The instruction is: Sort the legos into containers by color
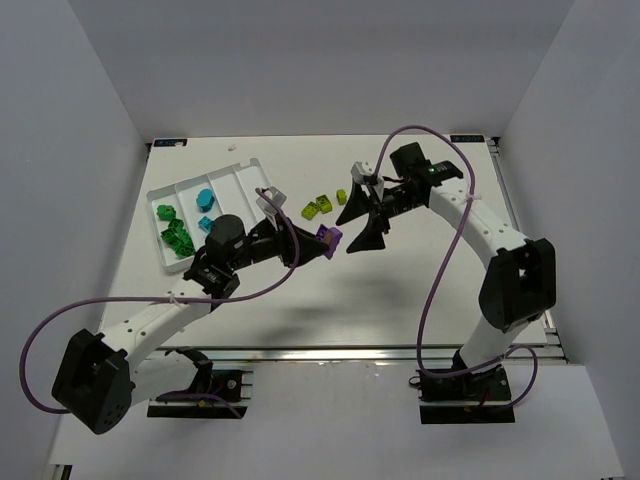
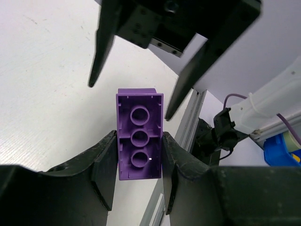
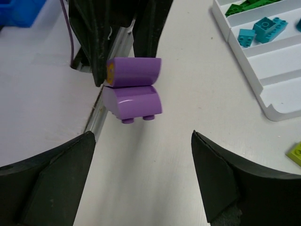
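Note:
The container's empty section beside the cyan-blue legos is to the left in the top view, so my left gripper should next swing there, tip down and release.
My left gripper (image 1: 318,243) is shut on a purple lego (image 1: 329,239) and holds it above the table's middle. Its hollow underside fills the left wrist view (image 2: 139,134), clamped between both fingers (image 2: 104,165). My right gripper (image 1: 362,222) is open and empty, facing the purple lego (image 3: 132,90) from a short way off. The white tray (image 1: 222,180) lies at the back left with dark green legos (image 1: 176,235) in its left compartment and cyan-blue legos (image 1: 205,197) in the middle one. Three yellow-green legos (image 1: 317,207) lie on the table behind the grippers.
The tray's corner (image 3: 277,110) and cyan-blue legos (image 3: 263,27) show at the upper right of the right wrist view. A yellow-green lego (image 3: 295,153) sits at that view's right edge. The table's front rail (image 2: 188,123) runs below the left gripper.

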